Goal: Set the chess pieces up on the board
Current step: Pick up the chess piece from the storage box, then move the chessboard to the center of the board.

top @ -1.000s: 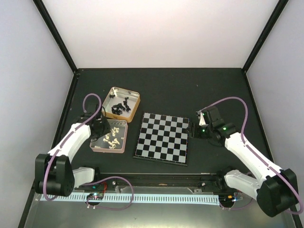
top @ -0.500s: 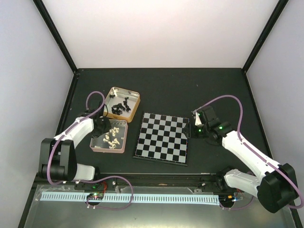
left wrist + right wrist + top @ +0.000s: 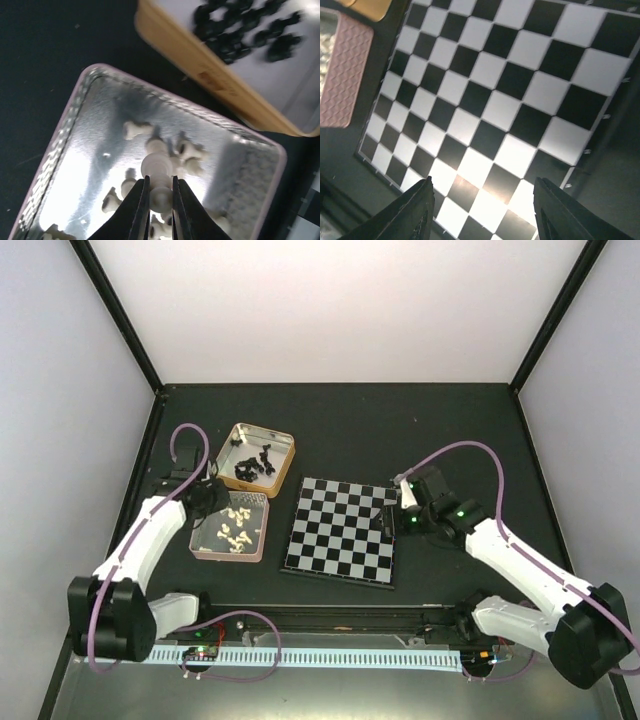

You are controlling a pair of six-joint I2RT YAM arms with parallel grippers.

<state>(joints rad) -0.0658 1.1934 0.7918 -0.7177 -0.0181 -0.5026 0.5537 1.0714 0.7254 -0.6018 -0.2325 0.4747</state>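
My left gripper carries the chess piece to the right in the top view over the middle of the board's empty near row next. Then it lowers and releases the piece.
The board [image 3: 342,531] lies flat at the table's middle with no pieces on it; it fills the right wrist view [image 3: 485,95]. Cream-white chess pieces [image 3: 235,528] lie in a pink-rimmed tin [image 3: 200,546], black chess pieces [image 3: 255,464] in a tan tin [image 3: 283,445]. My left gripper [image 3: 208,498] hangs over the pink tin and is shut on a cream-white piece [image 3: 159,187], lifted above the others in the left wrist view. My right gripper [image 3: 388,520] is open and empty over the board's right edge; its fingers [image 3: 417,210] are spread wide.
The two tins stand left of the board, the tan tin [image 3: 235,95] behind the pink tin [image 3: 65,135]. A rail with a white slotted strip [image 3: 330,655] runs along the near edge. Black posts and pale walls enclose the table.
My right gripper has moved left from beside the board to over its right edge. My left gripper has shifted slightly over the pink tin.
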